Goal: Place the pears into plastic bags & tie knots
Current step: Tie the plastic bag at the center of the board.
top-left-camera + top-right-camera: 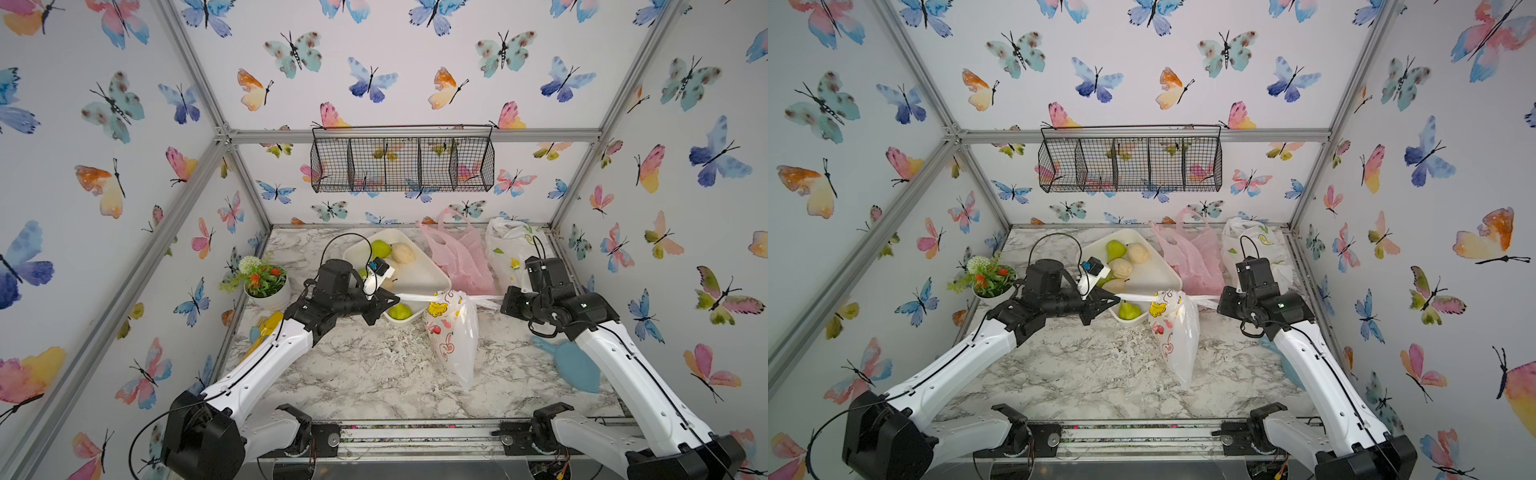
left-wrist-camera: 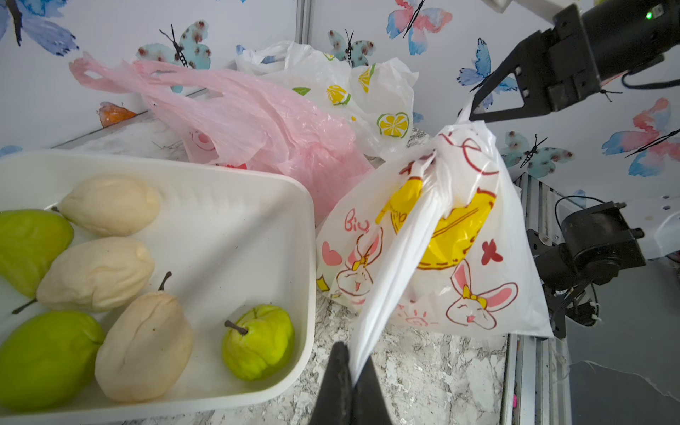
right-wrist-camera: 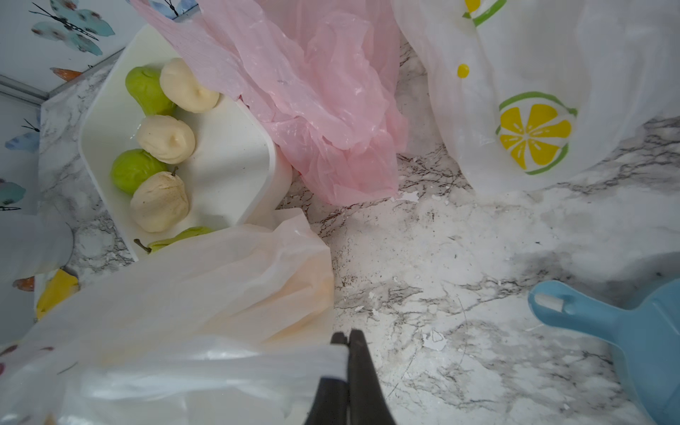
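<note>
My right gripper will next pull down toward the marble table, away from my left gripper, to tighten the bag's bunched twist (image 2: 427, 160), then let go of its bag handle.
A white plastic bag with red doodles (image 1: 453, 332) hangs stretched between both grippers over the marble table. My left gripper (image 1: 395, 296) (image 2: 353, 364) is shut on its left handle strip (image 2: 386, 294). My right gripper (image 1: 503, 304) (image 3: 347, 333) is shut on the right strip (image 3: 257, 364). The two strips meet in a bunched twist (image 2: 427, 160) at the bag's mouth; a pale rounded shape shows through the plastic. Several pears, green (image 2: 257, 342) and cream (image 2: 143, 346), lie in the white tray (image 2: 228, 206). The pink bag (image 1: 465, 257) and the lemon-print bag (image 1: 511, 249) sit crumpled behind.
A potted flower (image 1: 266, 282) and a yellow utensil (image 1: 266, 326) stand at the table's left edge. A blue scoop (image 1: 577, 365) lies under the right arm. A black wire basket (image 1: 403, 162) hangs on the back wall. Aluminium frame posts border the table.
</note>
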You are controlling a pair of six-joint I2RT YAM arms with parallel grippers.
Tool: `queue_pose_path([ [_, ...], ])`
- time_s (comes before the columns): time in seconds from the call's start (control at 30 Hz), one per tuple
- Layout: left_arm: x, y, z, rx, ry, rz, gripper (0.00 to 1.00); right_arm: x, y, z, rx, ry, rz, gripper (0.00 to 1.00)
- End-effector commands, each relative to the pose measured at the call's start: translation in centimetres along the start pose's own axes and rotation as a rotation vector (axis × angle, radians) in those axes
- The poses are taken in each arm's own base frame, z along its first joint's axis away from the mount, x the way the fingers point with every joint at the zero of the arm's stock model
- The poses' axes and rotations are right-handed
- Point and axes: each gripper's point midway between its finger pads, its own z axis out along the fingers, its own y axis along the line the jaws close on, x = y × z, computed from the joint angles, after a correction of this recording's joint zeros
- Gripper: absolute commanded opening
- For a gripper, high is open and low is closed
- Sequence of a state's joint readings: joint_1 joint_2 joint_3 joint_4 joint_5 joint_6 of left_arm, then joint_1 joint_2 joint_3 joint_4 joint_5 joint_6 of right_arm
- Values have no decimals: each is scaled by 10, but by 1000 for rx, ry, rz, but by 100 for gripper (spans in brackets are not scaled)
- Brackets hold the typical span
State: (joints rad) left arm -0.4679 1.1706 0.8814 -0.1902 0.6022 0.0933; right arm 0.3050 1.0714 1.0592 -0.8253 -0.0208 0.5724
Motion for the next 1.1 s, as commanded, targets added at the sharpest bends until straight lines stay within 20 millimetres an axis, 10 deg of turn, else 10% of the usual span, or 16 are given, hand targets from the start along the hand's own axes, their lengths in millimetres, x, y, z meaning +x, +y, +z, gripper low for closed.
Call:
queue_pose_path([
  [0.0, 33, 45, -21, -180, 62, -159, 0, -1, -42, 23, 139, -13, 128, 3],
  [0.33, 53, 56, -15, -193, 82, -244, 0, -1, -101, 53, 130, 4, 245, 3],
  [0.67, 58, 51, -7, -135, 120, -255, 0, -9, -115, 51, 202, -27, 173, 3],
  [0.77, 51, 43, -4, -88, 111, -253, 0, -10, -92, 54, 84, 28, 93, 3],
  [0.87, 15, 18, -13, 1, 49, -214, 35, -14, -59, 39, -8, 82, 16, 35],
  [1.07, -26, 30, -41, -166, -24, -115, 53, -32, 8, -10, -67, 3, -228, 81],
])
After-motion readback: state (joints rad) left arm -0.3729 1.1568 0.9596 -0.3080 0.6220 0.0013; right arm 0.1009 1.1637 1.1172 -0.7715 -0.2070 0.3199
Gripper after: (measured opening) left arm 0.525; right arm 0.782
